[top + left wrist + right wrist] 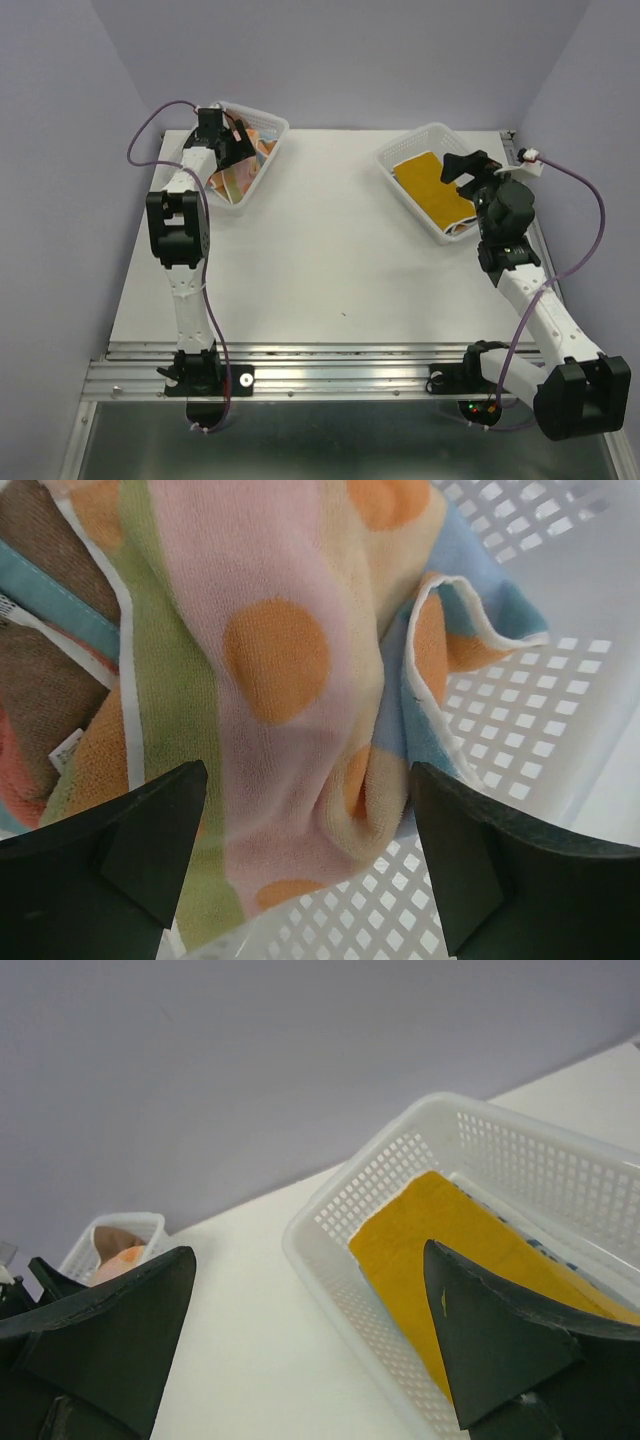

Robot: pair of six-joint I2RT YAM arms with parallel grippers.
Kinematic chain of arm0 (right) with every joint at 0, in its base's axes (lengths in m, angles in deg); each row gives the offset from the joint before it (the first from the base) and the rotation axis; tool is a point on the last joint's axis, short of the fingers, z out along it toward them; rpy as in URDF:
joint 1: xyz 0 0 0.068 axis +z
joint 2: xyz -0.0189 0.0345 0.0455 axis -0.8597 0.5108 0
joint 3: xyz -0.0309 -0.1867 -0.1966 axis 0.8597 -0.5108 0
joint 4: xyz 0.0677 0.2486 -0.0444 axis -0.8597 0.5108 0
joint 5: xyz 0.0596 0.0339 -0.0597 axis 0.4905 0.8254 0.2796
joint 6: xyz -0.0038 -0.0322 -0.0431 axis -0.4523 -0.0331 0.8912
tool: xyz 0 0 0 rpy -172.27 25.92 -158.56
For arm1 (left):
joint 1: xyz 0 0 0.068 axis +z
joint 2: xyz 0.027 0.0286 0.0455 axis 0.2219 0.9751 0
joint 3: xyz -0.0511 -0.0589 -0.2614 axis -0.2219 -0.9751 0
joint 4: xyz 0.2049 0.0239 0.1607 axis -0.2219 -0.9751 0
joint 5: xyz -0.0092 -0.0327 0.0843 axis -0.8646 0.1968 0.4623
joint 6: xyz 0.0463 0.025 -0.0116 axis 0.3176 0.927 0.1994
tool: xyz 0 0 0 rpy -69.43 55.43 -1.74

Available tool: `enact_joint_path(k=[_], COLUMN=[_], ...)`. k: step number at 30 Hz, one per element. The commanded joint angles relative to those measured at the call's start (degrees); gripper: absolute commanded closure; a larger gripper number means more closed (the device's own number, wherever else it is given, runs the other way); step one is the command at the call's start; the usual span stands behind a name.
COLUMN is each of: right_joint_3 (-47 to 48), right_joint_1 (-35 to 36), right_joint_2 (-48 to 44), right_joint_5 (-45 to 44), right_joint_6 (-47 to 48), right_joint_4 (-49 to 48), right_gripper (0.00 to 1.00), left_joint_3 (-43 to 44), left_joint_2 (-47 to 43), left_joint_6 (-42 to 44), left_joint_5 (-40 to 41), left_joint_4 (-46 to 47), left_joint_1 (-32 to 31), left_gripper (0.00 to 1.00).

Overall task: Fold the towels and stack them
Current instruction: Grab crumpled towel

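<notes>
My left gripper lowers to the pink stripe by the central orange dot on the pastel spotted towel next, then closes.
Several towels lie crumpled in the left basket (268,128). Uppermost is a pastel spotted towel (270,660) with orange dots, and a brown towel (40,670) sits beside it. My left gripper (236,145) reaches down into this basket. In the wrist view the left gripper (310,850) is open, with a fold of the pastel towel between its fingers (130,850). A mustard yellow towel (432,185) lies flat and folded in the right basket (400,150). My right gripper (455,175) hovers open just above that basket with nothing between its jaws; the wrist view shows the mustard towel (450,1240) below it.
Both baskets are white plastic mesh, standing at the table's back corners. The left basket's mesh wall (500,730) is close to my left gripper's right finger. The right basket's rim (330,1220) lies under my right gripper. White tabletop (330,260) stretches between the baskets.
</notes>
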Motion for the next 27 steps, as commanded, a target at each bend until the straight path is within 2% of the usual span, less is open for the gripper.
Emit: enact_joint_path(k=[1, 4, 7, 8, 9, 11, 16, 17, 18, 20, 21, 22, 27], right_joint_3=[-1.4, -1.0, -0.8, -0.9, -0.9, -0.8, -0.9, -1.2, -1.4, -1.6, -1.8, -2.0, -3.0], right_joint_1=[-0.4, -0.4, -0.4, -0.4, -0.4, -0.4, -0.4, -0.4, -0.5, -0.4, -0.5, -0.4, -0.5], right_joint_2=[0.7, 1.2, 1.3, 1.3, 1.2, 0.9, -0.5, -1.0, -1.3, -2.0, -2.2, -2.4, -2.6], right_joint_5=[-4.4, -4.9, -6.1, -6.5, -6.6, -6.9, -7.9, -7.9, -7.8, -7.5, -7.6, -7.7, -8.9], right_joint_6=[-1.4, -1.3, -1.3, -1.4, -1.5, -1.5, -1.3, -1.4, -1.4, -1.4, -1.4, -1.4, -1.7], right_joint_4=[3.4, 5.0, 5.9, 6.1, 6.5, 7.2, 8.9, 8.9, 9.0, 9.2, 9.3, 9.2, 8.3], right_gripper=[0.0, 0.0, 0.0, 0.0, 0.0, 0.0, 0.0, 0.0, 0.0, 0.0, 0.0, 0.0, 0.0], left_joint_3=[5.7, 5.8, 6.3, 6.4, 6.5, 6.8, 9.6, 9.9, 10.1, 10.1, 9.6, 9.4, 7.6], left_joint_2=[0.0, 2.1, 3.3, 3.8, 4.1, 5.0, 8.0, 8.4, 8.4, 7.8, 7.3, 6.9, 3.0], left_joint_6=[1.5, 1.0, 0.7, 0.7, 0.8, 0.8, 0.7, 0.3, 0.2, 0.0, 0.0, 0.0, 0.8], left_joint_5=[-0.7, 1.9, 1.9, 1.2, 0.5, 0.2, 0.9, 1.0, 0.8, 0.5, 0.1, 0.1, 0.9], left_joint_4=[-2.7, -3.4, -3.8, -3.8, -3.8, -4.1, -7.0, -6.9, -6.9, -6.9, -6.9, -6.8, -7.0], left_joint_1=[-0.1, -0.1, -0.1, -0.1, -0.1, -0.1, -0.1, -0.1, -0.1, -0.1, -0.1, -0.1, -0.1], left_gripper=[0.06, 0.07, 0.14, 0.2, 0.3, 0.37, 0.39, 0.42, 0.55, 0.72, 0.97, 1.0, 1.0])
